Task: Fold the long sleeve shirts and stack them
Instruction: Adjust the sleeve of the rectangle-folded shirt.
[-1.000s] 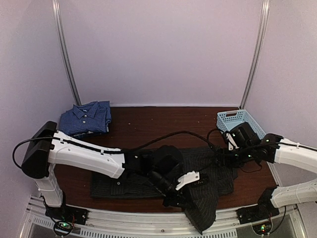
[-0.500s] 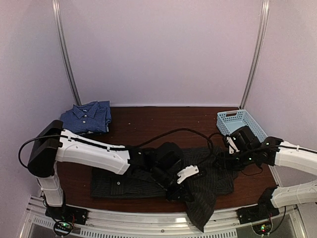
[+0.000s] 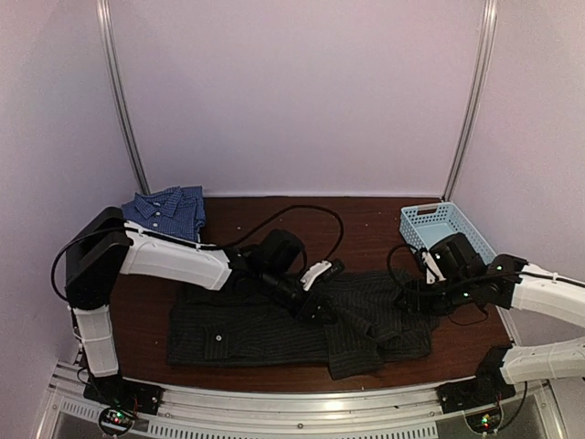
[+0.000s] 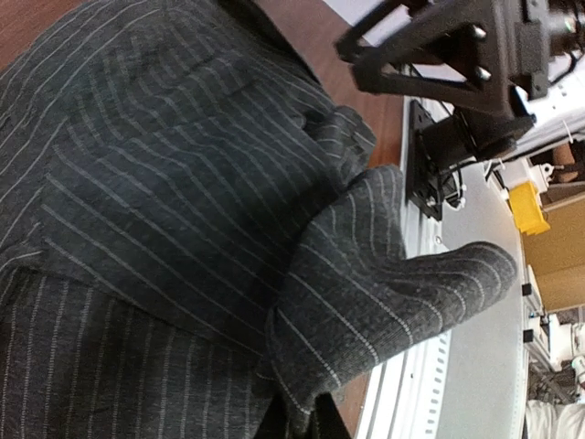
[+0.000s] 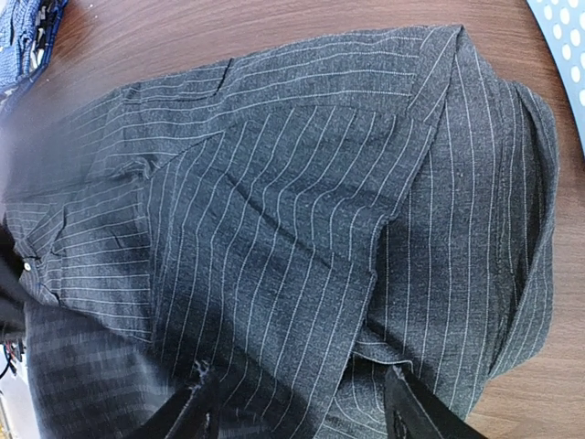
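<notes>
The shirt's bunched fold [image 3: 373, 342] lies below and back of my right gripper's fingers, so I will lower them onto it next, back and left in the top view.
The black pinstriped shirt [image 3: 274, 325] lies spread across the front of the table. My left gripper [image 3: 322, 309] is over its middle, shut on a sleeve [image 4: 384, 283] that it holds bunched above the shirt's body; in the left wrist view the fingertips [image 4: 300, 422] pinch the fabric. My right gripper [image 3: 413, 297] hovers open over the shirt's right part [image 5: 302, 229], its fingers [image 5: 196, 402] spread wide and holding nothing. The blue checked shirt [image 3: 164, 212] lies folded at the back left, with a corner in the right wrist view [image 5: 23, 32].
A light blue plastic basket [image 3: 443, 224] stands at the back right, just beyond my right arm, and its rim shows in the right wrist view [image 5: 562, 37]. The metal rail [image 3: 302, 402] runs along the table's front edge. Bare brown table [image 3: 302, 219] lies behind the black shirt.
My left gripper has moved back and left from the front edge, pulling the sleeve that hung over the edge up onto the shirt. My right arm has barely moved.
</notes>
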Controlling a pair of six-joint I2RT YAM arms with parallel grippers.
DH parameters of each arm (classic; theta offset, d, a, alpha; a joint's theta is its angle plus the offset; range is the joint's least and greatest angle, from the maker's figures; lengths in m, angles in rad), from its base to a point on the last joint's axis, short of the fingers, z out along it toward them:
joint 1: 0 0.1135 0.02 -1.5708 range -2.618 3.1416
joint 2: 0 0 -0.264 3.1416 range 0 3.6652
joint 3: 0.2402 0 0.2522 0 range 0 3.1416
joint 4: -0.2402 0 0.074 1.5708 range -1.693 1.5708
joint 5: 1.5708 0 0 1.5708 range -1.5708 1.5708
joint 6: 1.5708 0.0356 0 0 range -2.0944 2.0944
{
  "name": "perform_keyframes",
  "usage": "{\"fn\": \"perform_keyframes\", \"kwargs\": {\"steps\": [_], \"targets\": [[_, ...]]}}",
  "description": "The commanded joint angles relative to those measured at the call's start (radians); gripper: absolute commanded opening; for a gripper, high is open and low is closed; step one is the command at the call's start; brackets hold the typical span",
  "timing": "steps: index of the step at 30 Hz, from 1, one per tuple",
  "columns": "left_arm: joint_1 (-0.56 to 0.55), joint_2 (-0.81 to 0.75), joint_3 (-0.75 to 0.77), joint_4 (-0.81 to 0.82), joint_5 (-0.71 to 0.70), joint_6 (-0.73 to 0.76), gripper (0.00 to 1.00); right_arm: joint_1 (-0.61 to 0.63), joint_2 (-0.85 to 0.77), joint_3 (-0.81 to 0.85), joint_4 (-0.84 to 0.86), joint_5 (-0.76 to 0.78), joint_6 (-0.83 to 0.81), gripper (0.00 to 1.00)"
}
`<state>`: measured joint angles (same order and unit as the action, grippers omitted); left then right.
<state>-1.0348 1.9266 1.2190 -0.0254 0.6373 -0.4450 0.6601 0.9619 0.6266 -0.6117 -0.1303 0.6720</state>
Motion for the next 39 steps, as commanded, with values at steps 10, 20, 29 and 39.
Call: {"fn": "perform_keyframes", "kwargs": {"steps": [10, 20, 29, 39], "targets": [[0.105, 0.101, 0.070, 0.078, -0.038, -0.056, 0.15, -0.008, -0.041, -0.049, 0.038, -0.025, -0.018, 0.62], [0.129, 0.085, 0.070, 0.067, -0.135, -0.070, 0.23, 0.031, -0.114, -0.140, 0.196, -0.259, -0.017, 0.62], [0.130, -0.016, 0.044, -0.024, -0.306, -0.014, 0.35, 0.186, -0.085, -0.211, 0.322, -0.301, 0.030, 0.60], [0.130, -0.243, -0.052, -0.068, -0.561, 0.000, 0.62, 0.252, 0.029, -0.220, 0.382, -0.288, 0.027, 0.43]]}}
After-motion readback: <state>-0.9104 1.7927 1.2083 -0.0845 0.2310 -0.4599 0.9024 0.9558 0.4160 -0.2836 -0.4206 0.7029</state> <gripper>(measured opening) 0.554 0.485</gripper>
